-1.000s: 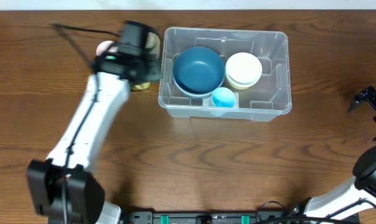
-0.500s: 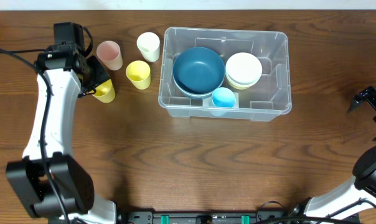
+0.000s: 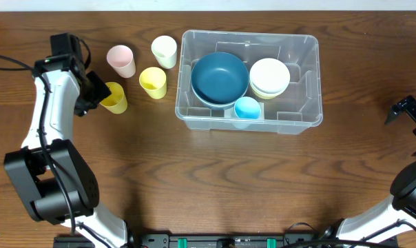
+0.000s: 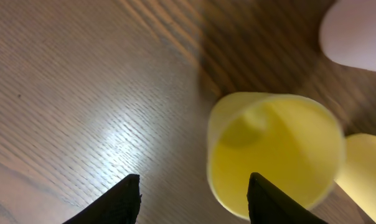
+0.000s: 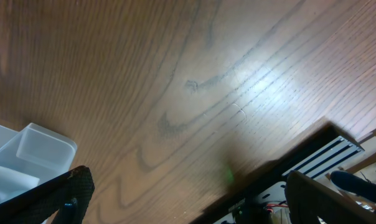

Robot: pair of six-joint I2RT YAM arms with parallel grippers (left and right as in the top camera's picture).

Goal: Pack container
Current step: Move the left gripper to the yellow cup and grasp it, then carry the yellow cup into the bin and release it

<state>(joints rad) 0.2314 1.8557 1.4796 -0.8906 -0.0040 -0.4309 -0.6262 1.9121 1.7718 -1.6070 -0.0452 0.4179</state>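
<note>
I need to lower my left gripper next, with the finger over the second yellow cup's opening going inside and the other finger outside its side.
The clear container stands at the table's back middle. It holds a dark blue bowl, stacked cream bowls and a light blue cup. Left of it stand a pink cup, a cream cup and a yellow cup. A second yellow cup sits right beside my left gripper. In the left wrist view the left gripper is open and empty, with this cup's mouth by its right finger. My right gripper is open and empty, far right of the container.
The left wrist view also shows the pink cup and the other yellow cup behind. The right wrist view shows bare wood under the right gripper, a container corner and the table's edge with a black rail.
My left arm has swung left, away from the container's left wall and off the cups, to the far-left yellow cup. The right arm has not moved.
</note>
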